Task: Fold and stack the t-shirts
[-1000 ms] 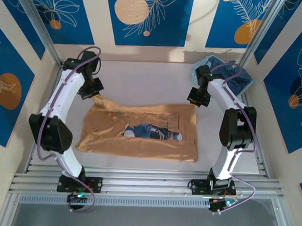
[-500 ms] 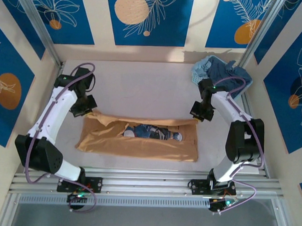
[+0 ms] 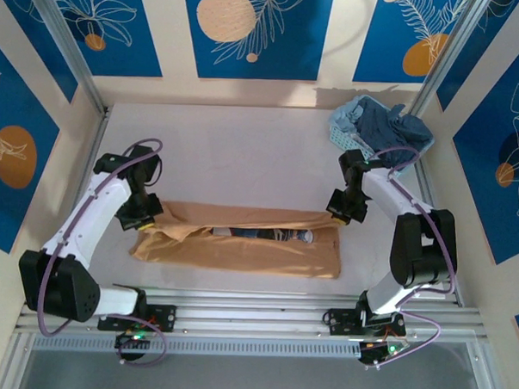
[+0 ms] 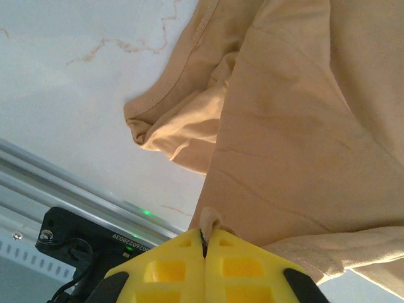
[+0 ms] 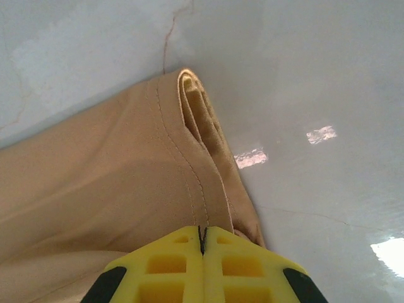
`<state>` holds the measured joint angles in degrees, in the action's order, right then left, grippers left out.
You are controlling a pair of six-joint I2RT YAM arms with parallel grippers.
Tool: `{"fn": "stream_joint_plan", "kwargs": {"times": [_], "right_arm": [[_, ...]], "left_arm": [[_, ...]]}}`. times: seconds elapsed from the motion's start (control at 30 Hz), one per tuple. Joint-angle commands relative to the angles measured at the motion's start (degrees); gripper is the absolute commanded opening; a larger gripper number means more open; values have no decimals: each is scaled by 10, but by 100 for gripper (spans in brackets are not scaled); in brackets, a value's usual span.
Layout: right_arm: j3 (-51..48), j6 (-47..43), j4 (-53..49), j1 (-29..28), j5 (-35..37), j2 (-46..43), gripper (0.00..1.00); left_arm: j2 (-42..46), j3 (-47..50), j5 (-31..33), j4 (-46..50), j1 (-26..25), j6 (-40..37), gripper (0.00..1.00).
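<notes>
My left gripper is above and in front of the shirt's near layer, and some print still shows. It needs to move back and down to that layer and let go.
The tan-orange t-shirt lies across the near middle of the table, its far edge carried over toward me so just a sliver of the blue-and-white print shows. My left gripper is shut on the shirt's left far edge; a nub of tan cloth sticks out between its yellow fingers. My right gripper is shut on the right far edge, pinching the stitched hem. The dusty dark blue t-shirt sits bunched in the basket at the back right.
A light-blue lattice basket stands in the back right corner. White tabletop stretches behind the shirt. Aluminium rails run along the near edge, and a sleeve lies bunched beside the left gripper.
Both grippers have drawn the shirt's far edge toward the near side, folding it over the print. The visible print has shrunk from a full figure to a thin strip.
</notes>
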<state>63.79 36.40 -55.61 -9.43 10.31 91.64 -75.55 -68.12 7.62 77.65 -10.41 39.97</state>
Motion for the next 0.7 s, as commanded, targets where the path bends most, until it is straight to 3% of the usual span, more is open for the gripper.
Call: {"fn": "stream_joint_plan", "kwargs": {"times": [0.0, 0.3, 0.67], "right_arm": [[-7, 9, -16, -2, -5, -17, 0], [-17, 13, -29, -5, -10, -26, 0], [-62, 34, -26, -24, -34, -34, 0]], "left_arm": [[14, 6, -6, 25, 0, 8, 0], [37, 51, -4, 24, 1, 8, 0], [13, 131, 41, -51, 1, 6, 0]]}}
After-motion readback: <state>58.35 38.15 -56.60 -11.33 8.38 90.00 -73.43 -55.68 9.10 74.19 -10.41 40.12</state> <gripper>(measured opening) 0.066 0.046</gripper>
